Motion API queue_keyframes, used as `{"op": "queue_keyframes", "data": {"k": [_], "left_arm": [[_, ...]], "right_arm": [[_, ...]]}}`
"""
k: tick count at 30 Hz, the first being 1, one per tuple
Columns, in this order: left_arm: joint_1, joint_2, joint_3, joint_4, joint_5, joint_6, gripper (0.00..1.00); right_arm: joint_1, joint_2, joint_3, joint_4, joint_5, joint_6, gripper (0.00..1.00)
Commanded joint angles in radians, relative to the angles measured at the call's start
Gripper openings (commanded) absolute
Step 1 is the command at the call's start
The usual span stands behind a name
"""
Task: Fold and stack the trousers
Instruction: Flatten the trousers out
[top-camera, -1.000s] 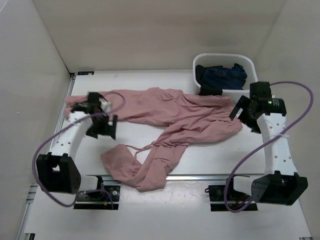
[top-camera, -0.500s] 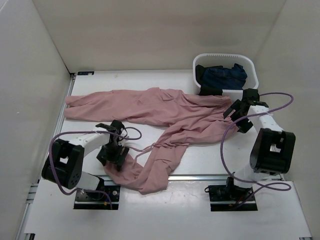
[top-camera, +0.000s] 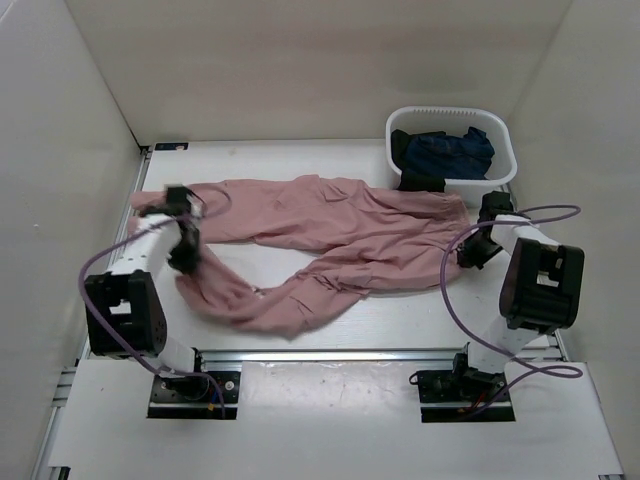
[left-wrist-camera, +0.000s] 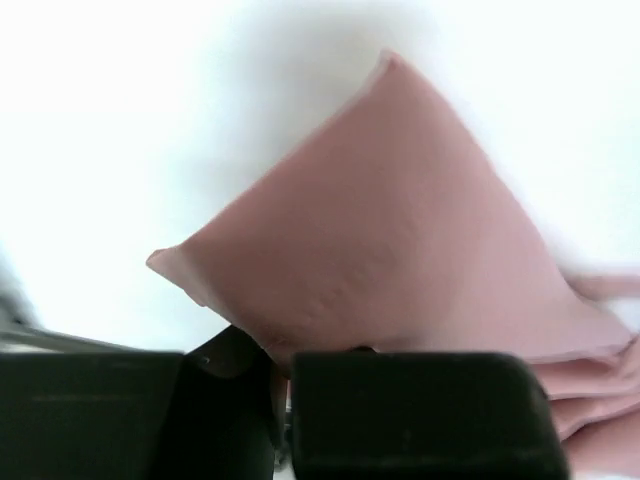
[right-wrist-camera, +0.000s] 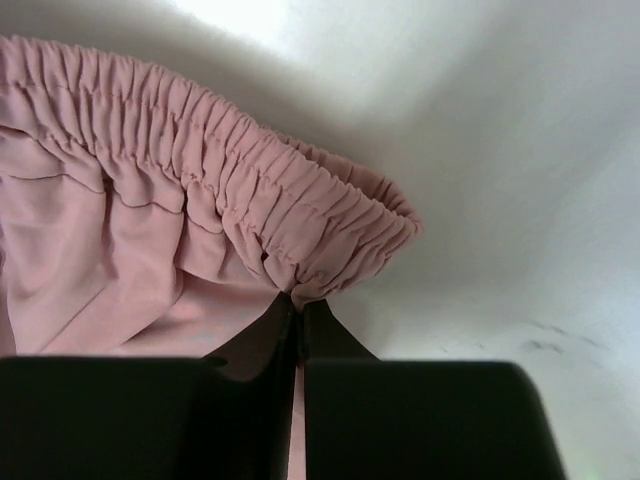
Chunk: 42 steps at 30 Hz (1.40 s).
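Note:
My left gripper moves to the left in the top view, beside the far leg's end (top-camera: 145, 201), next and releases the trousers' cuff, since the near leg lies bunched.
The dusty-pink trousers (top-camera: 340, 225) lie spread across the table, waistband to the right and legs to the left. The far leg stretches flat toward the left wall. The near leg is bunched toward the front. My left gripper (top-camera: 185, 252) is shut on that near leg's end, and the left wrist view shows the cuff corner (left-wrist-camera: 400, 230) pinched in the gripper (left-wrist-camera: 283, 365). My right gripper (top-camera: 472, 248) is shut on the gathered waistband (right-wrist-camera: 300, 220) at its right end, where the closed gripper (right-wrist-camera: 298, 305) holds the fabric.
A white basket (top-camera: 450, 112) stands at the back right, holding dark navy garments (top-camera: 445, 150), just behind the right arm. White walls close in the left, back and right sides. A metal rail (top-camera: 350, 352) runs along the table's front edge.
Both grippers have closed on the trousers. The left one took the near leg's end at the front and carried it back and to the left. The right one settled on the waistband.

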Motion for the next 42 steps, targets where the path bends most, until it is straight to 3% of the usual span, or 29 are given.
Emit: {"op": "queue_keyframes", "data": {"k": [1,5,10,14,19,21,22,24,28,29,33,35,39,42], "left_arm": [[0.195,-0.028,0.309,0.027,-0.127,-0.001,0.14],[0.3,-0.015,0.454,-0.12,-0.103,-0.001,0.14],[0.331,-0.034,0.439,-0.184,-0.217,-0.001,0.14],[0.438,0.001,0.485,-0.268,-0.214,-0.001,0.14],[0.398,0.175,0.577,-0.369,-0.124,-0.001,0.16],[0.358,0.337,0.644,-0.369,-0.113,-0.001,0.25],[0.348,0.404,0.696,-0.369,-0.113,-0.001,0.45],[0.347,0.575,0.907,-0.369,-0.126,-0.001,0.62],[0.398,0.607,1.089,-0.369,-0.065,-0.001,0.95],[0.419,0.584,1.079,-0.369,-0.036,-0.001,1.0],[0.56,0.438,0.806,-0.296,0.14,-0.001,1.0],[0.573,0.429,0.633,-0.218,0.163,-0.001,0.99],[0.608,0.478,0.592,-0.161,0.338,-0.001,0.99],[0.622,0.545,0.66,-0.125,0.4,-0.001,0.99]], "right_arm": [[-0.013,-0.112,-0.018,-0.093,0.083,-0.007,0.0],[-0.024,-0.273,-0.027,-0.2,0.166,-0.048,0.0],[-0.024,-0.439,-0.015,-0.305,0.2,-0.117,0.0],[-0.024,-0.528,-0.004,-0.381,0.191,-0.181,0.0],[-0.024,-0.519,-0.024,-0.373,0.137,-0.211,0.0],[-0.024,-0.47,-0.024,-0.343,0.11,-0.22,0.0],[-0.024,-0.45,-0.012,-0.334,0.109,-0.22,0.0],[-0.024,-0.393,0.002,-0.325,0.1,-0.229,0.0],[-0.024,-0.367,0.027,-0.325,0.066,-0.251,0.0],[-0.024,-0.376,0.027,-0.325,0.057,-0.261,0.0],[-0.024,-0.416,-0.016,-0.325,0.046,-0.272,0.0],[-0.024,-0.416,-0.016,-0.325,0.034,-0.272,0.0],[-0.024,-0.416,-0.026,-0.316,0.013,-0.272,0.0],[-0.024,-0.416,-0.035,-0.316,0.013,-0.272,0.0]]}}
